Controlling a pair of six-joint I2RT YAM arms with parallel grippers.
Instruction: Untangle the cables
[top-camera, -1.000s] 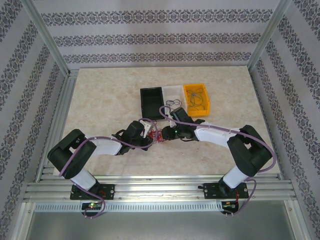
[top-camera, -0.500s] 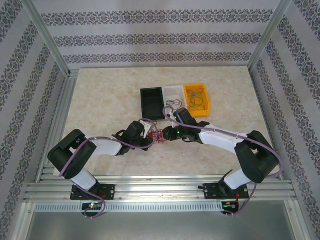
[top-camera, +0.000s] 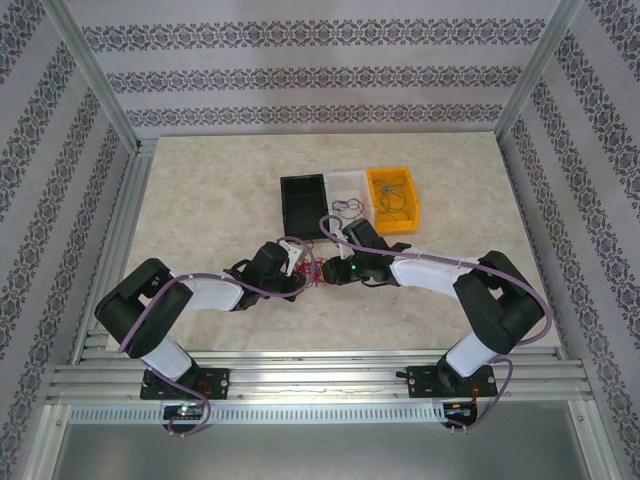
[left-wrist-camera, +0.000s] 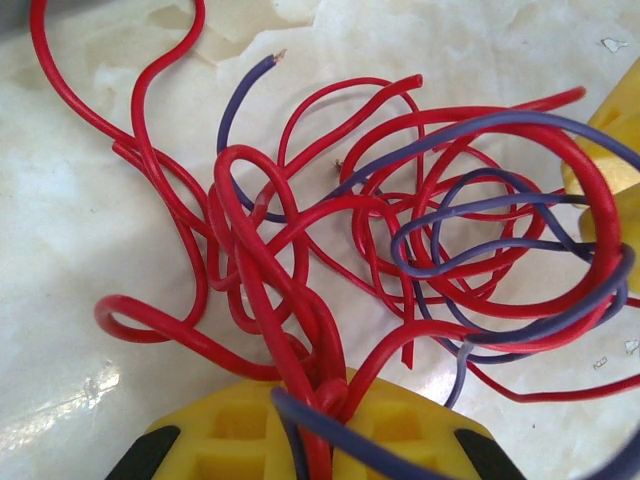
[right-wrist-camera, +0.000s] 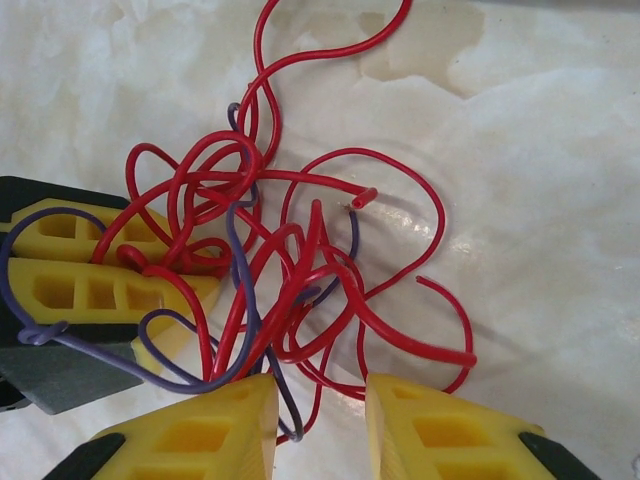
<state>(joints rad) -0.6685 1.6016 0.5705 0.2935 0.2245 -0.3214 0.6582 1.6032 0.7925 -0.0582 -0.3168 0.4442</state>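
Observation:
Next, the left gripper eases outward to the marble table before the black tray (left-wrist-camera: 110, 55). It releases the red cables bunched in its fingers, since that table part lies outward.
The cables (top-camera: 318, 270) are a small clump of curly red and purple wires on the marble table, between both grippers. My left gripper (top-camera: 306, 268) is shut on them. In the left wrist view its yellow fingers (left-wrist-camera: 240, 420) pinch several red strands and a purple one at the gripper (left-wrist-camera: 335, 395), and the cables (left-wrist-camera: 400, 230) fan out ahead. My right gripper (right-wrist-camera: 322, 400) stands open. The cables (right-wrist-camera: 290, 270) lie just ahead of it, with a few red and purple loops hanging into its gap. The left gripper's fingers (right-wrist-camera: 90, 290) show at that view's left.
Behind the grippers stand a black tray (top-camera: 304, 203), a white bin (top-camera: 349, 188) and a yellow bin (top-camera: 393, 198) with thin wires in it. Aluminium rails (top-camera: 125, 230) border the table's left side and near edge.
The right arm's elbow swung out to the right and came back. Its gripper stayed at the clump. The left arm has not moved.

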